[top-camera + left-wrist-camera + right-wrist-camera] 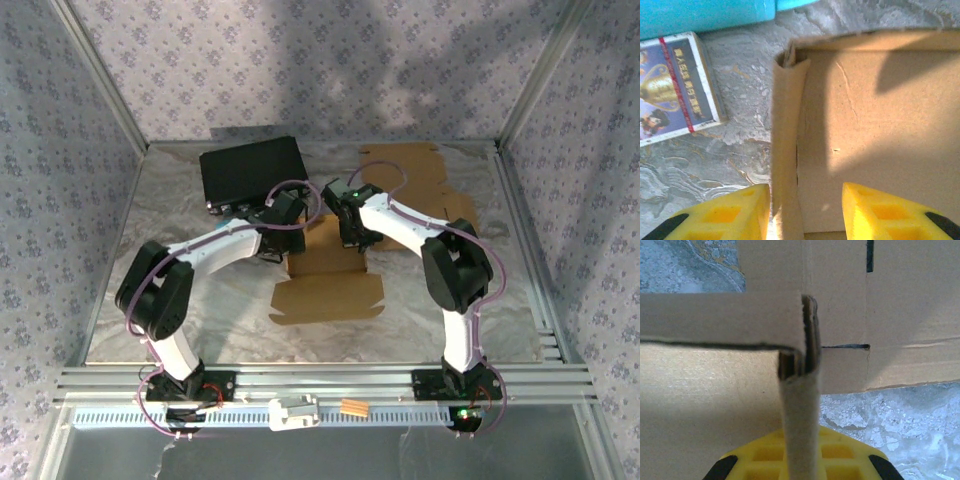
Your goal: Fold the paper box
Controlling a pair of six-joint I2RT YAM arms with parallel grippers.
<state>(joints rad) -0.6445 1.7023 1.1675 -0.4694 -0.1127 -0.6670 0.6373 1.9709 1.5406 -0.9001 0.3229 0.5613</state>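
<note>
The robot's right gripper should next swing back to the bare tabletop (388, 271) beside the front flap of the box, turning the box, and let go of the side of the box, because that flap is still lying flat.
The brown paper box (325, 268) lies in the middle of the table, its front flap flat and its side walls raised. My left gripper (283, 232) is at the box's far left corner. In the left wrist view the left gripper (807, 212) stands open, and the doubled left wall (786, 150) rises between its yellow fingers (735, 215), close against the left one. My right gripper (352, 228) is at the far right corner. In the right wrist view the right gripper (800, 445) is shut on the folded right wall (799, 415), where that wall meets the back wall (720, 317).
A black box (252, 172) sits at the back left, just behind my left gripper. A flat brown cardboard sheet (430, 178) lies at the back right. A printed card pack (675, 85) and a teal object (705, 15) lie left of the paper box.
</note>
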